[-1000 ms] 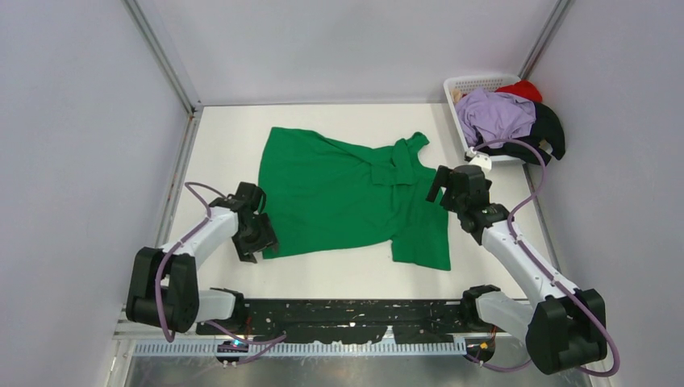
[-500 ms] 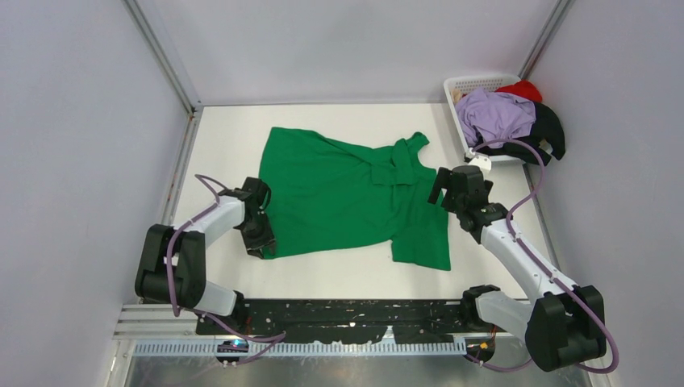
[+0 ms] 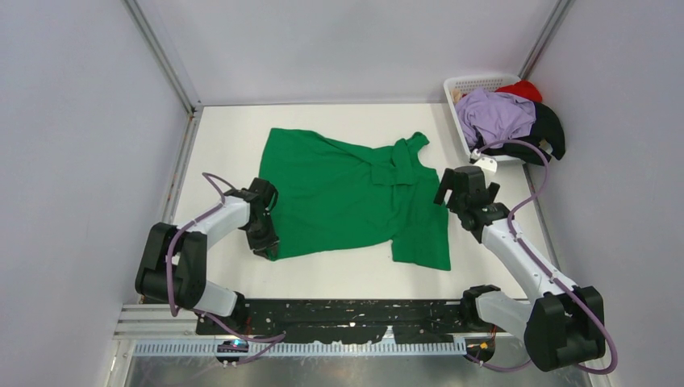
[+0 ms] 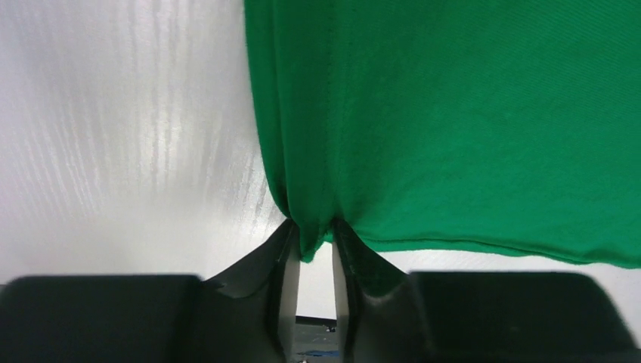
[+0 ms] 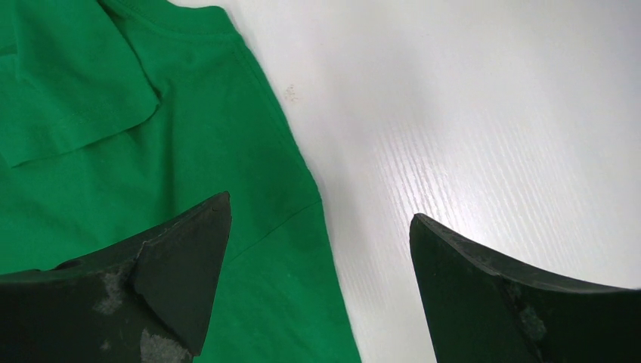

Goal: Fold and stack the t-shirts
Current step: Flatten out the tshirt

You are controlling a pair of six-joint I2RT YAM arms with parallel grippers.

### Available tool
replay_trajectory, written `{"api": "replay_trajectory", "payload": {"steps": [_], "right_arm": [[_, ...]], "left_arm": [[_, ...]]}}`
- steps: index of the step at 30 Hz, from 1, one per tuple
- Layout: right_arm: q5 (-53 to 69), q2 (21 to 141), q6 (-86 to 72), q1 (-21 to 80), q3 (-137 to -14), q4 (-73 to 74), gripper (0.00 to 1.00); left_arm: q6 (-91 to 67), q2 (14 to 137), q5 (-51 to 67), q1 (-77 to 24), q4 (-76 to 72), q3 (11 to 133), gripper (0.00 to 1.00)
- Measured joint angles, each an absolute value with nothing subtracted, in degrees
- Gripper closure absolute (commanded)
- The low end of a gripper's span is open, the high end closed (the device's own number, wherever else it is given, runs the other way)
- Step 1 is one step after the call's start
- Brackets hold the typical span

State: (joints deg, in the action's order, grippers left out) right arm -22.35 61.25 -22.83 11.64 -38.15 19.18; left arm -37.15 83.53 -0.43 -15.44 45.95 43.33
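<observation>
The sleeve's near corner on the basket side is next for my right gripper. I need to bring the gripper's open fingers back and down to close on that corner.
A bright green t-shirt lies spread on the white table, with a sleeve folded over near its collar. My left gripper is at the shirt's near left corner. In the left wrist view its jaws are shut on a pinch of the green cloth. My right gripper hovers open and empty over the shirt's right edge. In the right wrist view one finger is over the green cloth and the other over bare table. Lilac, black and red shirts are piled at the basket.
The white lattice basket stands at the far right corner, with shirts spilling over its right side. Grey walls and metal posts close the table at the left, back and right. A black rail runs along the near edge.
My left gripper has moved right onto the shirt's near left corner and shut on it. My right gripper has shifted slightly right and stays open.
</observation>
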Motion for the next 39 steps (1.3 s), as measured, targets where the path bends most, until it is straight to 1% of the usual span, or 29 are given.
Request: {"api": "replay_trajectory", "payload": {"steps": [1, 2, 12, 15, 17, 18, 19, 20, 21, 23, 25, 26, 28, 32, 34, 39], "right_arm": [[-22.7, 61.2, -23.1, 11.5, -38.2, 19.5, 0.04], [-23.4, 61.2, -24.0, 11.3, -38.4, 20.4, 0.05], [-25.5, 55.8, -28.8, 9.1, -39.4, 31.1, 0.05], [-23.6, 55.2, -29.1, 9.1, -40.8, 36.5, 0.04], [-21.1, 55.1, -29.5, 9.1, -41.6, 40.2, 0.02], [-19.6, 55.2, -30.0, 9.1, -41.7, 42.2, 0.05], [-18.3, 55.2, -30.2, 9.1, -41.7, 43.7, 0.1], [-16.6, 55.5, -30.5, 9.1, -41.7, 45.7, 0.12], [-14.9, 55.9, -30.8, 9.1, -41.5, 47.1, 0.16], [-11.4, 56.9, -31.7, 9.2, -40.3, 48.7, 0.21], [-8.3, 57.8, -32.7, 9.8, -38.0, 49.7, 0.24], [-7.5, 58.1, -33.2, 10.3, -37.2, 50.2, 0.24], [-6.3, 58.5, -34.3, 12.1, -35.5, 51.0, 0.29], [-6.3, 59.4, -36.0, 14.6, -33.8, 51.0, 0.43], [-6.5, 60.2, -36.7, 14.9, -32.9, 49.8, 0.48], [-6.8, 62.5, -38.8, 15.8, -29.9, 46.4, 0.5]], "left_arm": [[-37.3, 83.6, -0.5, -16.0, 46.0, 43.4, 0.99], [-37.5, 83.7, -0.6, -16.4, 46.0, 43.5, 1.0], [-38.5, 83.8, -1.4, -17.4, 46.4, 43.9, 1.0], [-38.3, 83.6, -1.5, -17.5, 46.4, 43.9, 1.0], [-38.3, 83.3, -1.5, -17.5, 46.4, 43.9, 1.0], [-38.1, 83.1, -1.6, -17.5, 46.4, 43.9, 1.0], [-37.9, 82.8, -1.5, -17.5, 46.4, 43.9, 1.0], [-37.5, 82.5, -1.5, -17.5, 46.4, 43.9, 1.0], [-37.3, 82.2, -1.5, -17.5, 46.4, 43.9, 1.0], [-37.0, 81.5, -1.5, -17.5, 46.4, 43.9, 1.0], [-36.6, 80.7, -1.5, -17.5, 46.4, 43.9, 1.0], [-36.4, 80.4, -1.5, -17.5, 46.4, 43.9, 1.0], [-35.9, 79.9, -1.5, -17.5, 46.4, 43.9, 1.0], [-35.5, 79.6, -1.5, -17.5, 46.4, 43.9, 1.0], [-35.5, 79.5, -1.5, -17.5, 46.4, 43.9, 1.0], [-35.6, 79.2, -1.4, -17.5, 46.4, 43.5, 1.0]]}}
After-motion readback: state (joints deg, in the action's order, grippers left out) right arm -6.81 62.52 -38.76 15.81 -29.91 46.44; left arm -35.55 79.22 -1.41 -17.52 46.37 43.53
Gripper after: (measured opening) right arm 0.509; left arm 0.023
